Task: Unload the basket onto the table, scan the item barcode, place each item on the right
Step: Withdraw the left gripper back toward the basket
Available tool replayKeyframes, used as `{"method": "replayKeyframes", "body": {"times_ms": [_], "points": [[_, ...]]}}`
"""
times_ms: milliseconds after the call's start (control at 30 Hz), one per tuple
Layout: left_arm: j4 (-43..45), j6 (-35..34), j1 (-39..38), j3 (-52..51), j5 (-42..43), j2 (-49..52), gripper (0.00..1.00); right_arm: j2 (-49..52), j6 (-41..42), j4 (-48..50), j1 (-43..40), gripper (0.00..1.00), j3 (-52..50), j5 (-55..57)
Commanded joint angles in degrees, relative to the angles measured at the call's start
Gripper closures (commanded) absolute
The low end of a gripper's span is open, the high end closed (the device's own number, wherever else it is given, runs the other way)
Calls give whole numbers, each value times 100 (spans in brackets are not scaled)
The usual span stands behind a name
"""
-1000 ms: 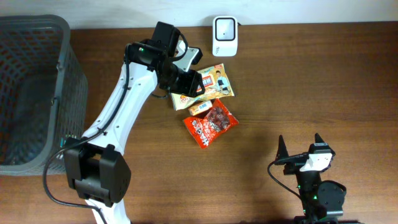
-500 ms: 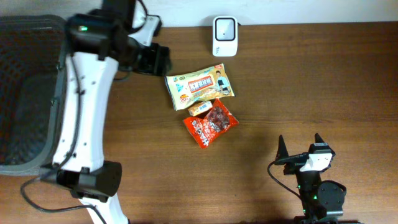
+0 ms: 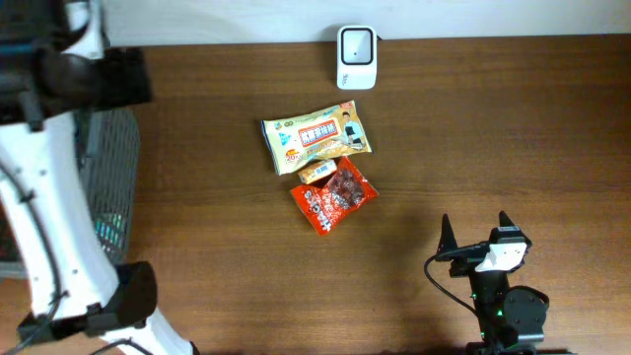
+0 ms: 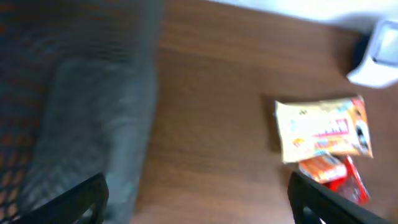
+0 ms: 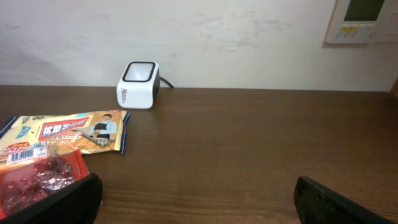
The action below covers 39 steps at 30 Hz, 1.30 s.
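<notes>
The left gripper will next move back and down into the dark mesh basket, onto the pale teal patch [image 3: 111,227], because its open fingers are high above the basket's rim.
Three snack packets lie mid-table: a yellow packet [image 3: 317,138], a small orange packet [image 3: 320,171] with a barcode label, and a red packet [image 3: 333,195]. The white scanner [image 3: 356,57] stands at the back edge. My left gripper [image 3: 99,79] hangs high over the basket's right edge, open and empty [image 4: 199,205]. In its blurred view the yellow packet [image 4: 323,129] lies off to the right. My right gripper [image 3: 476,234] rests open near the front right with nothing between its fingers [image 5: 199,199]. It faces the scanner [image 5: 138,84] and the yellow packet [image 5: 74,134].
A dark mesh basket [image 3: 116,168] fills the left side under my left arm. A pale teal patch [image 3: 111,227] shows inside it. A wall runs behind the table's back edge.
My left arm swung from above the yellow packet leftward to over the basket, and its jaws spread wider. The right arm and the three packets stayed put.
</notes>
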Motion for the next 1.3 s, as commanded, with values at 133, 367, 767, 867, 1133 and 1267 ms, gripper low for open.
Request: {"method": "replayKeyframes", "body": {"times_ms": [133,367,767,867,1133,1267], "points": [[-22,-691,1456,-94,-105,-382,1,-33,-15,-26,33,2,-35,72],[302,-901,2439,-1003,-103,-382,1,-33,-13,-26,33,2,-35,72],[2243,-1012,2728,-4843,-107,-382,3,-33,-13,-26,33,2,-35,72],[2643,-1012,2728,-5289,-109,-382,5,-33,-15,-26,33,2,-35,72],[3069,-1569,2730,-5884,-756,-382,11,-33,-15,-26,33,2,-35,72],[3276,-1683,2730,-6122,-756,-382,12,-33,-15,-26,33,2,-35,72]]}}
